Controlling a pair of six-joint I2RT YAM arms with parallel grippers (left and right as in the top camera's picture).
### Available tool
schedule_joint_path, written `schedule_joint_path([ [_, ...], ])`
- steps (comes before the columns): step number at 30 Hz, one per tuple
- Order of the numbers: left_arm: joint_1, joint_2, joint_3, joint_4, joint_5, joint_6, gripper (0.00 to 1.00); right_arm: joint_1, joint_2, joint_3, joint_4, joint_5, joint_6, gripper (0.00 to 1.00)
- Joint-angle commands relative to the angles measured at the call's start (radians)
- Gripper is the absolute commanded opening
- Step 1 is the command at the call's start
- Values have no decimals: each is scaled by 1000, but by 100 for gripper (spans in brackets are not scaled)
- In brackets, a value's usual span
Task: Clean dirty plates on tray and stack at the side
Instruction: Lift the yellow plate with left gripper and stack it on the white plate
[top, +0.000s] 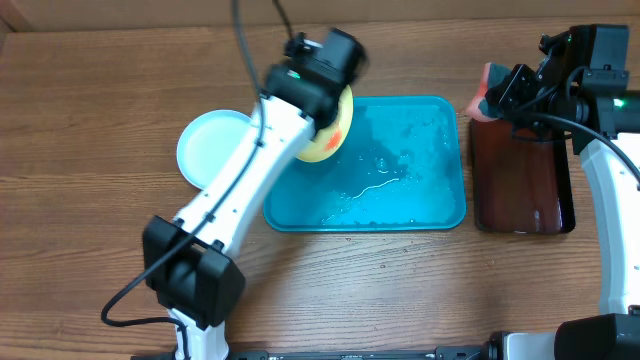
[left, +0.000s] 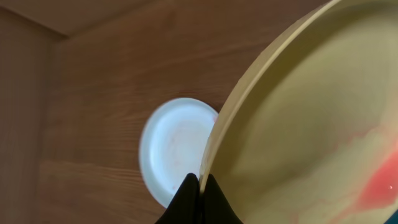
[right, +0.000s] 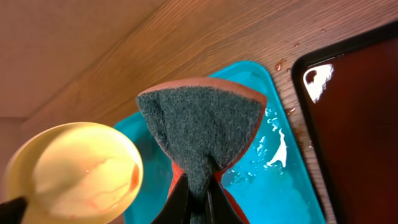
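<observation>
My right gripper will go back over the middle of the dark red-brown tray (top: 513, 181) (right: 371, 118) next, then lower the sponge and let go of it there, because the tray below is clear of plates.
My left gripper (left: 200, 180) is shut on the rim of a pale yellow-green plate (top: 328, 132) smeared with red sauce. It holds the plate tilted above the left end of the wet turquoise tray (top: 420, 170). The plate also shows in the left wrist view (left: 311, 124) and the right wrist view (right: 74, 171). A light blue plate (top: 210, 145) lies on the table left of the tray, also in the left wrist view (left: 174, 146). My right gripper (right: 198, 186) is shut on a red sponge with a grey-green scouring face (right: 199, 124), held above the tray's right end (top: 490, 95).
A dark red-brown tray with black edges (top: 520, 175) lies right of the turquoise tray, also in the right wrist view (right: 360, 124). Water pools and drops lie on the turquoise tray (right: 280, 180). The wooden table (top: 100, 100) extends left and front.
</observation>
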Motion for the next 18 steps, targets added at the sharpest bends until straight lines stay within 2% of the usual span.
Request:
schedule_joint_path([
  [1,-56,-34,6,-23,-302,-184,4,1,-3,3,-3,42,-19,4],
  [4,-81,-34,6,-40,-335,-230,4,1,-3,3,-11,46,-18,4],
  [8,-89,-34,6,-43,-355,-230,4,1,-3,3,-12,46,-18,4],
  [15,-121,-34,6,-46,-580,-229,4,1,-3,3,-13,46,-18,4],
  [18,-137,-34,6,-45,-621,-229,4,2,-3,3,-13,45,-18,4],
])
